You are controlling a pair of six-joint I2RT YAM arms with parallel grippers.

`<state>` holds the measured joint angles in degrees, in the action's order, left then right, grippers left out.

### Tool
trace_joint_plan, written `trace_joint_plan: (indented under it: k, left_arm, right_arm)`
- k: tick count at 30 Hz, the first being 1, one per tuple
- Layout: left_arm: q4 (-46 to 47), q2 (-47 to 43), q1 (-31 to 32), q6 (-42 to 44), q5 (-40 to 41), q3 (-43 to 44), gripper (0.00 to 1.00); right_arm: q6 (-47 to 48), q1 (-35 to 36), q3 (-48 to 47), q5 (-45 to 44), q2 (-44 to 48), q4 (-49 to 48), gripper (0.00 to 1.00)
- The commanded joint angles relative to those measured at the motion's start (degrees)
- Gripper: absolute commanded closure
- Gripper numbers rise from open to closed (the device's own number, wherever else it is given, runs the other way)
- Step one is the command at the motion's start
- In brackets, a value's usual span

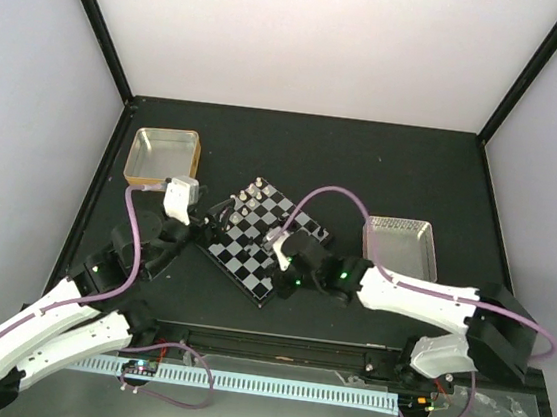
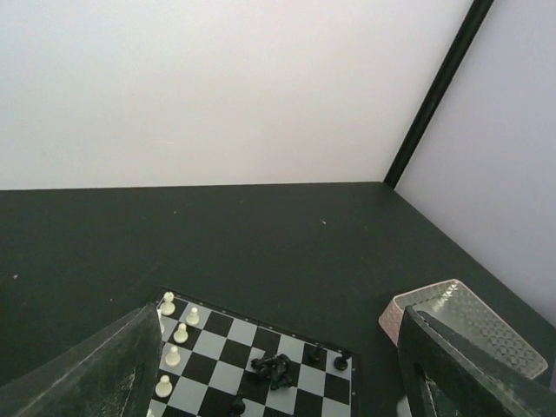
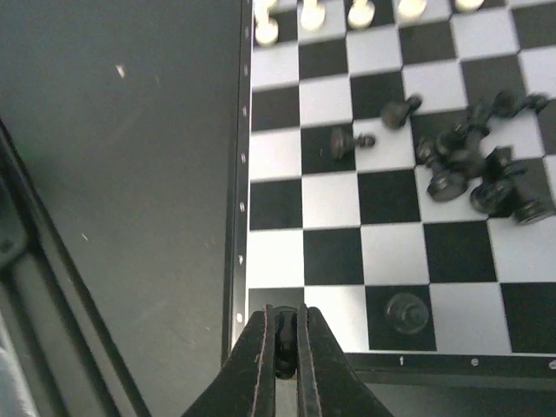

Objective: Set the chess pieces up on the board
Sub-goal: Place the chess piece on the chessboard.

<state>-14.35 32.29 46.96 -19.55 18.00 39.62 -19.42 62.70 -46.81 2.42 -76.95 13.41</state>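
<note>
My right gripper lowers its black piece next onto the white near-row square (image 3: 337, 316) between the board's corner square and the standing black piece, since that square is empty.
The board (image 1: 243, 255) lies at mid-table. In the right wrist view, my right gripper (image 3: 284, 314) is shut on a small black chess piece (image 3: 284, 343) over the board's (image 3: 330, 200) near-left corner square. One black piece (image 3: 407, 313) stands two squares to its right. A heap of fallen black pieces (image 3: 478, 169) lies mid-board, and white pieces (image 3: 356, 12) line the far row. My left gripper (image 2: 280, 334) is open with nothing between its fingers. It hangs above the board's (image 2: 217, 347) left side, with the white pieces (image 2: 174, 334) and the black heap (image 2: 276, 369) below. From above, the left gripper (image 1: 195, 217) sits beside the board and the right gripper (image 1: 279, 252) over it.
A gold-rimmed metal tray (image 1: 163, 158) stands at the back left, just behind the left gripper. A pink-rimmed tray (image 1: 402, 245) stands right of the board, close to the right arm. Dark frame posts and pale walls bound the black table.
</note>
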Motion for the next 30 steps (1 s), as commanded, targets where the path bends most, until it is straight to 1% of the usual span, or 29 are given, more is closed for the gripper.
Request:
trace_joint_plan:
  k: [1, 6, 21, 30]
  left_arm:
    - [-1.8, -0.2, 0.0, -1.0, 2.7, 0.2, 0.24]
    - [-2.0, 0.2, 0.0, -1.5, 3.3, -0.2, 0.24]
    - [-2.1, 1.1, -0.1, -1.9, 3.5, -0.6, 0.23]
    - [-2.3, 1.4, -0.1, -2.0, 3.8, -0.7, 0.23]
  right_arm:
    - [4.3, 3.6, -1.5, -8.4, -4.5, 0.1, 0.98]
    - [3.6, 4.3, -2.1, -9.0, -9.9, -0.4, 0.98]
    - [3.9, 4.9, -2.0, -11.2, -14.9, -2.8, 0.95]
    - [3.4, 5.2, -1.4, -12.9, -15.3, -3.5, 0.88]
